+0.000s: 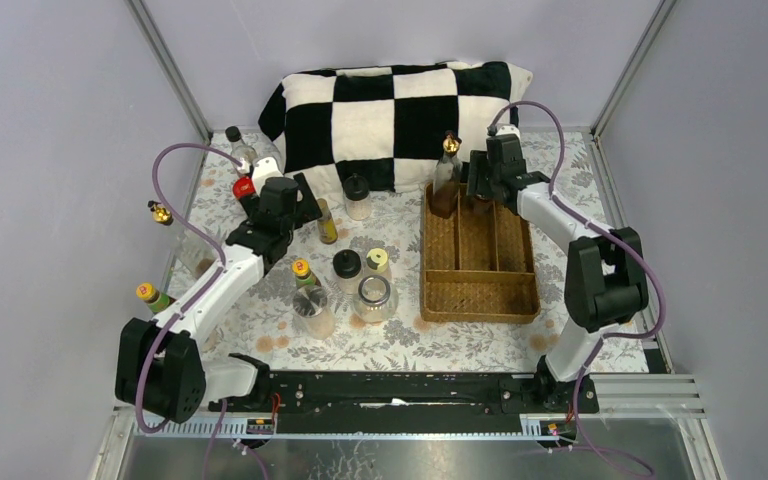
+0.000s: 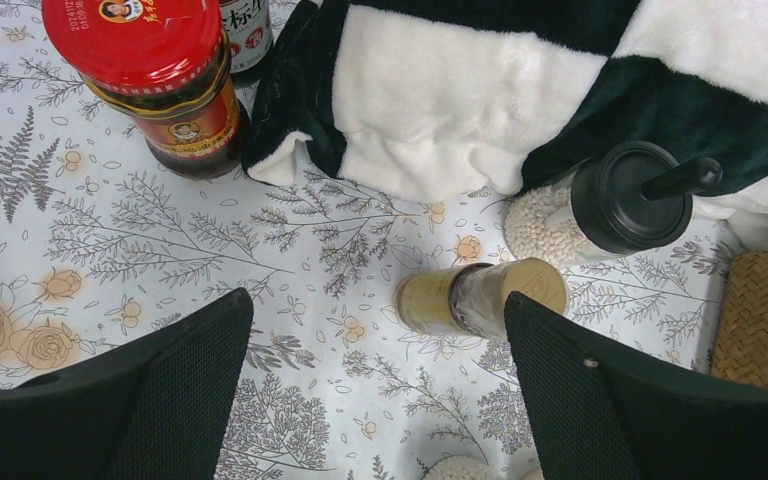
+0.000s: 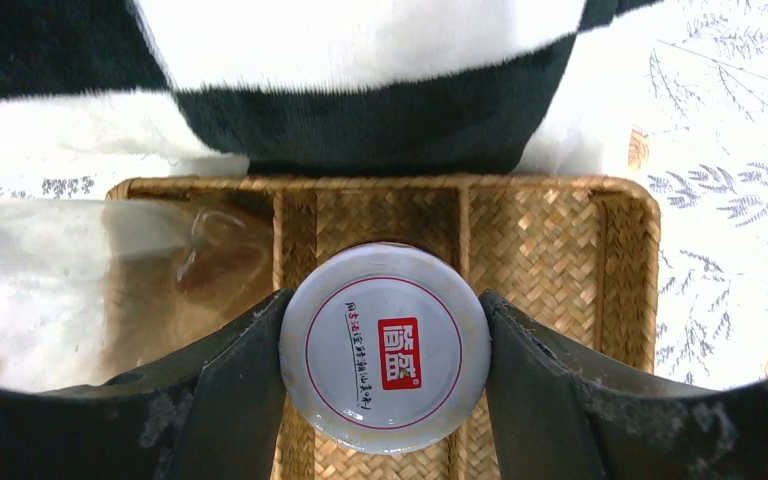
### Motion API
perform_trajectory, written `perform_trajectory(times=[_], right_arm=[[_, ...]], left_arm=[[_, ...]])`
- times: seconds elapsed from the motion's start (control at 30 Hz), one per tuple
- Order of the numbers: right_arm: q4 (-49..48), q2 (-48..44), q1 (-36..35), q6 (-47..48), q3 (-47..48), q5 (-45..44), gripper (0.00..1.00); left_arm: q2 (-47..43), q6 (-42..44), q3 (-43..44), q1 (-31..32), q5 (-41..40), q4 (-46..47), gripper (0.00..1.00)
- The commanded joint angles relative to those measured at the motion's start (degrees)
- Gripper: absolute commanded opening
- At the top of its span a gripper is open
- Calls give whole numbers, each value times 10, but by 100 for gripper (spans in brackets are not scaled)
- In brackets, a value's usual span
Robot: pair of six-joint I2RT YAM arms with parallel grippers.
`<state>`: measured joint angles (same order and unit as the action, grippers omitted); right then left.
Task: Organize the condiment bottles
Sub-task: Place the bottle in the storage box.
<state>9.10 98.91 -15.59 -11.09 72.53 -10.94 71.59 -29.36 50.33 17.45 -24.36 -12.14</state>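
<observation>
The narrow space in the far end of the tray's middle section (image 3: 384, 222) is just below my right gripper. I should move the gripper down and let go of the white-lidded jar (image 3: 384, 300) there.
My right gripper (image 3: 385, 340) is shut on a white-lidded jar (image 3: 384, 300) and holds it over the far end of the wicker tray (image 3: 560, 240). In the top view the right gripper (image 1: 481, 190) is beside a gold-topped dark bottle (image 1: 448, 168) that stands in the tray's far left compartment. My left gripper (image 2: 377, 300) is open and empty above the cloth, and it also shows in the top view (image 1: 298, 200). A yellow-capped bottle (image 2: 480, 297) stands by its right finger. A red-capped jar (image 2: 160, 80) and a black-capped jar (image 2: 620, 195) lie further ahead.
Several more bottles and jars stand mid-table (image 1: 350, 285) and along the left edge (image 1: 158, 212). A black-and-white checked pillow (image 1: 390, 110) lies at the back. The tray (image 1: 480, 290) sits right of centre. Walls close in on both sides.
</observation>
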Motion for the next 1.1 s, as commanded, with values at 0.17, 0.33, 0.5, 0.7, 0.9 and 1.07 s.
perform_trajectory(times=[0.17,0.33,0.5,0.7,0.9,1.07], right_arm=[[-72,58,4,14,83,27,58],[-74,83,4,13,95,30,60],[-74,97,5,16,99,21,63],[-65,105,4,15,102,13,81],[-60,65,4,8,72,2,99],[-16,-1,4,-6,41,-42,98]], left_arm=[[15,8,-6,-6,-2,39,99],[14,10,-6,-6,-4,39,99],[10,11,-8,-6,-3,38,99],[3,12,-10,-6,1,36,99],[-2,12,-8,-7,8,33,99],[-11,12,-6,-7,14,25,99]])
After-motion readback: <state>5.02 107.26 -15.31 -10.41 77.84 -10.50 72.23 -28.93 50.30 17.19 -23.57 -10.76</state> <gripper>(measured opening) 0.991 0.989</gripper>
